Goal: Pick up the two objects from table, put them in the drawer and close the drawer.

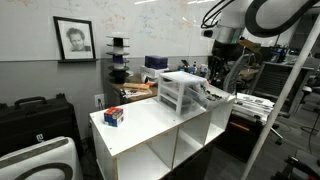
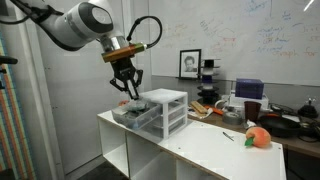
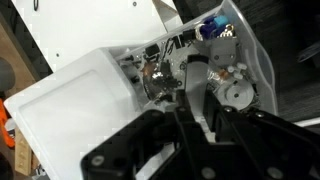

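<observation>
The pale oblong item already hangs above the metal parts, so my gripper needs to stay over the open translucent drawer [image 2: 138, 113] [image 3: 165, 78] and open its fingers to let the item go.
The white shelf-unit table [image 1: 150, 128] shows in both exterior views [image 2: 200, 152]. On it stands the white-framed drawer unit [image 1: 178, 90] [image 2: 168, 108] with one translucent drawer [image 2: 128, 113] [image 1: 212, 97] pulled out. That drawer holds small metal parts in the wrist view [image 3: 225, 60]. My gripper [image 2: 129, 92] [image 1: 221, 72] [image 3: 192, 105] hangs just above the open drawer. Its fingers are nearly together, seemingly on the small pale oblong item, which is mostly hidden. The peach [image 1: 113, 116] [image 2: 258, 137] lies on the table's far end, well away from the gripper.
A tiny loose item [image 2: 228, 136] lies on the table near the peach. A cluttered dark workbench [image 2: 250, 105] stands behind. Black cases [image 1: 35, 115] and a white appliance [image 1: 40, 160] sit beside the table. A framed portrait [image 1: 74, 38] hangs on the wall.
</observation>
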Tool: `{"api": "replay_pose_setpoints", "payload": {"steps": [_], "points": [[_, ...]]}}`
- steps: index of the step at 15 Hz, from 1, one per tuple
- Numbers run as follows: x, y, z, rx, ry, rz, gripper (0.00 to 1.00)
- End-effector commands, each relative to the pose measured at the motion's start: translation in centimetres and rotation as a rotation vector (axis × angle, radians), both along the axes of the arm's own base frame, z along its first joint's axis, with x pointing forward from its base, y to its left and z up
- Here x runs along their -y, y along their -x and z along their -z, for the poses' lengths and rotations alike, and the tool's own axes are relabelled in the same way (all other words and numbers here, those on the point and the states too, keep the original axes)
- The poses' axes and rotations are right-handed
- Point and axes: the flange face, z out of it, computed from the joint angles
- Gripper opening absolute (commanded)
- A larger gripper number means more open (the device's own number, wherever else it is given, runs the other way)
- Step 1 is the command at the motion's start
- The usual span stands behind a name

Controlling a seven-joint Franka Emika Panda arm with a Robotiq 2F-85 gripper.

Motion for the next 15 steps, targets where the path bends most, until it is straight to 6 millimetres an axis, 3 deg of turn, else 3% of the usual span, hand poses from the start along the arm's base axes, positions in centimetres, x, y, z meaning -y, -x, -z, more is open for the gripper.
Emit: {"api": "replay_pose_setpoints", "payload": {"steps": [1,4,5,7,13,15], "points": [[-0.5,-1.1,1.9,0.01,-0.002,-0.024,0.12],[-0.5,-1.2,3.1,-0.007,-0.002,-0.044,0.12],[-0.4,-1.1,3.1,-0.011,-0.006,-0.048,0.45],[-0.1,-0.6,2.4,0.007,-0.014,-0.05,0.53],[-0.6,2.2,-2.6,0.155,-0.003,-0.032,0.98],[-0.8,3.9,-4.2,0.207,0.038,0.018,1.0]]}}
